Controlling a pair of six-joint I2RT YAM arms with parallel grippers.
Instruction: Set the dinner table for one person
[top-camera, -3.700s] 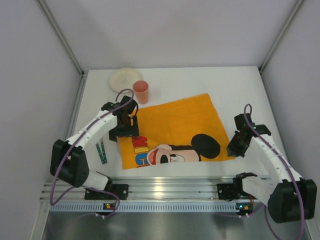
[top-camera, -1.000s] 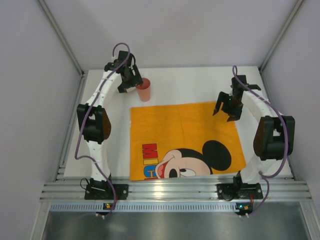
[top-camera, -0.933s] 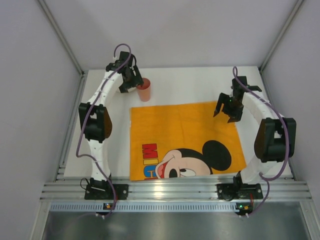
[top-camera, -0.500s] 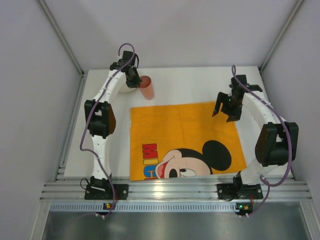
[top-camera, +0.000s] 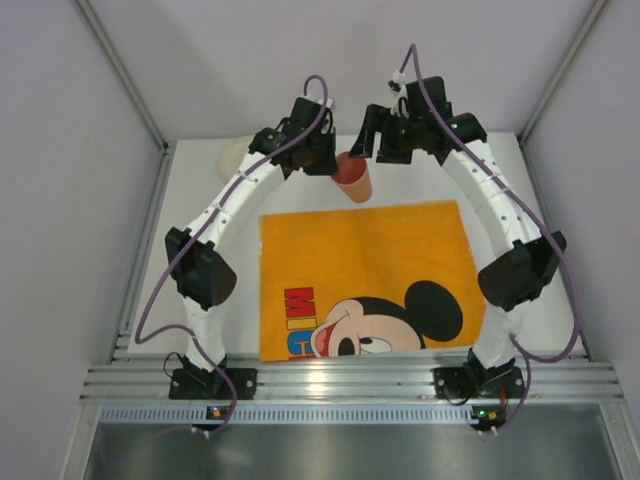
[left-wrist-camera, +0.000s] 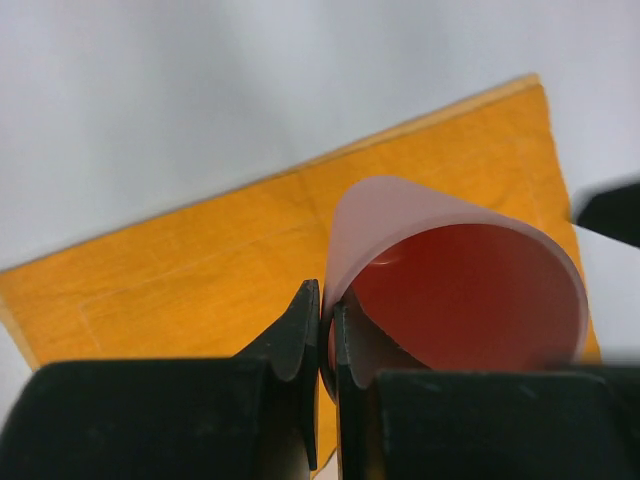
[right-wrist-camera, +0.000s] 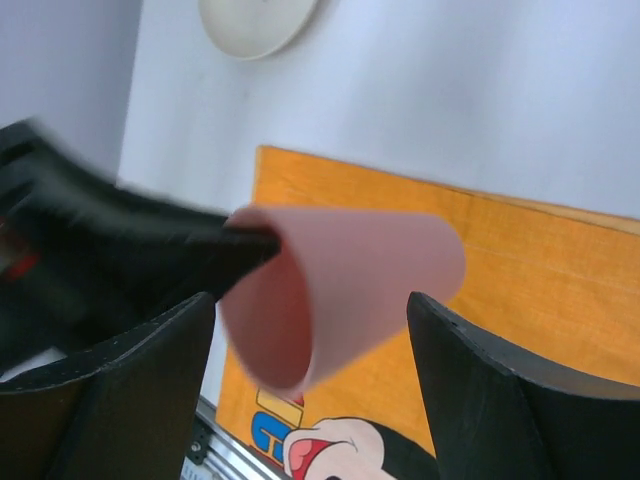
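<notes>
The cup lies back from my right gripper, so I should next move that gripper back onto the cup's rim (top-camera: 364, 166) (right-wrist-camera: 311, 342) opposite the left gripper's pinch and close.
A salmon-pink cup (top-camera: 354, 181) hangs tilted in the air over the far edge of the orange Mickey Mouse cloth (top-camera: 370, 270). My left gripper (top-camera: 326, 165) is shut on the cup (left-wrist-camera: 455, 285), and its fingers (left-wrist-camera: 300, 335) pinch the rim wall, one inside and one outside. My right gripper (top-camera: 385, 140) is open beside it. In the right wrist view the cup (right-wrist-camera: 350, 285) lies between the right gripper's (right-wrist-camera: 310, 300) wide-apart fingers without touching either. The white dinner table (top-camera: 420, 185) lies under everything.
A cream plate (top-camera: 232, 152) sits at the back left of the table, partly behind the left arm; the plate (right-wrist-camera: 255, 20) also shows in the right wrist view. The cloth (left-wrist-camera: 190, 265) covers the middle. Grey walls close in on three sides.
The left gripper closed on the cup's rim, lifted it and carried it right to the back centre. The right arm swung from the right side to the cup, and its gripper opened.
</notes>
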